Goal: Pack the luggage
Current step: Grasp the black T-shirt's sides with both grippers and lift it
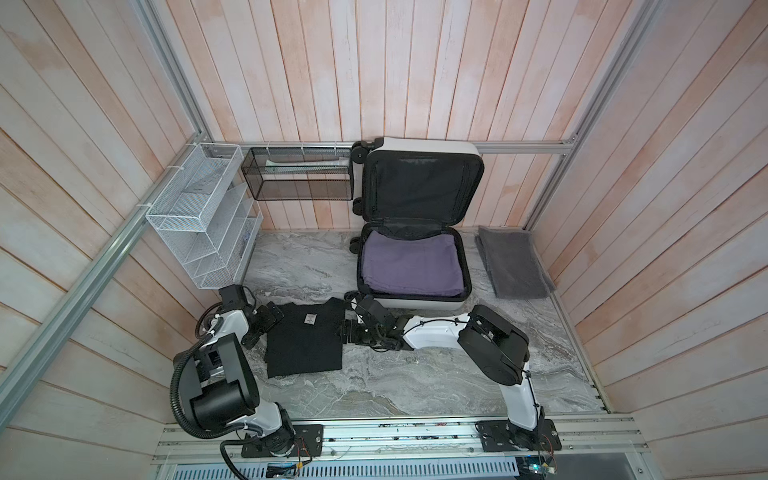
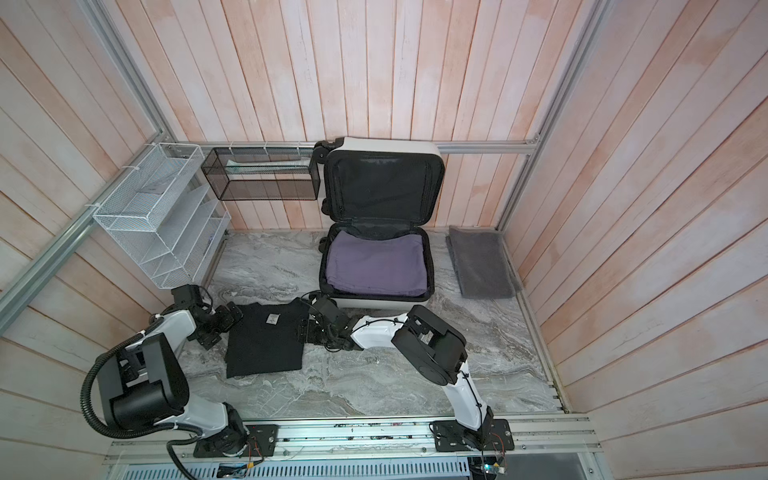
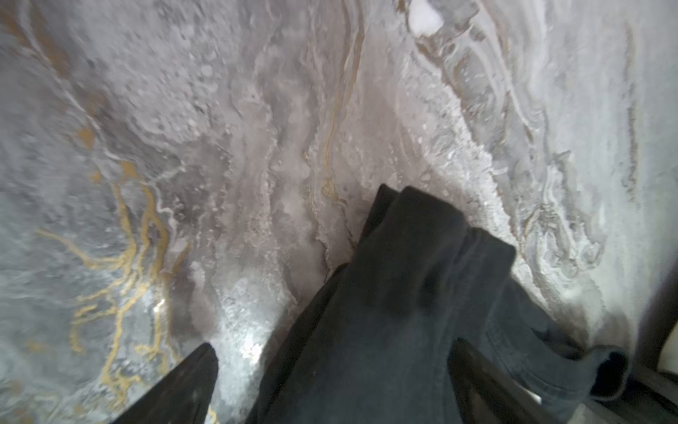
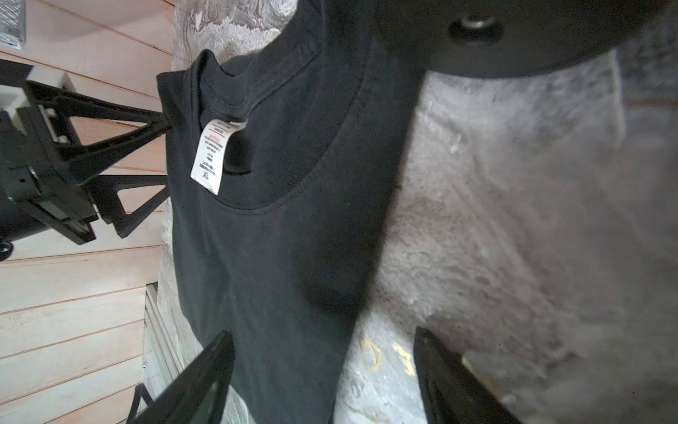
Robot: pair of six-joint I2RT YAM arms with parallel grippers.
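I will lower my left gripper a little onto the black T-shirt's edge [image 1: 284,314] [image 3: 328,378] by the wire rack and close it, because that edge is just below its open fingers.
The luggage [image 1: 415,305] [image 2: 374,302] lies open at the back of the table. Its lid leans on the wall and a folded purple cloth [image 1: 411,262] [image 2: 376,262] fills the lower half. In front of it, a folded black T-shirt [image 1: 305,340] [image 2: 266,340] with a white label lies flat. My left gripper [image 1: 266,322] [image 3: 332,345] is open at the shirt's left edge, with shirt fabric [image 3: 403,293] between its fingers. My right gripper [image 1: 345,330] [image 4: 323,332] is open at the right edge, straddling the shirt's border [image 4: 279,238] low over the table.
A folded grey towel [image 1: 515,264] [image 2: 482,262] lies right of the luggage by the wall. A white wire rack [image 1: 199,220] hangs on the left wall and a black mesh basket [image 1: 299,174] on the back wall. The luggage's wheel [image 4: 477,25] is close to the right wrist.
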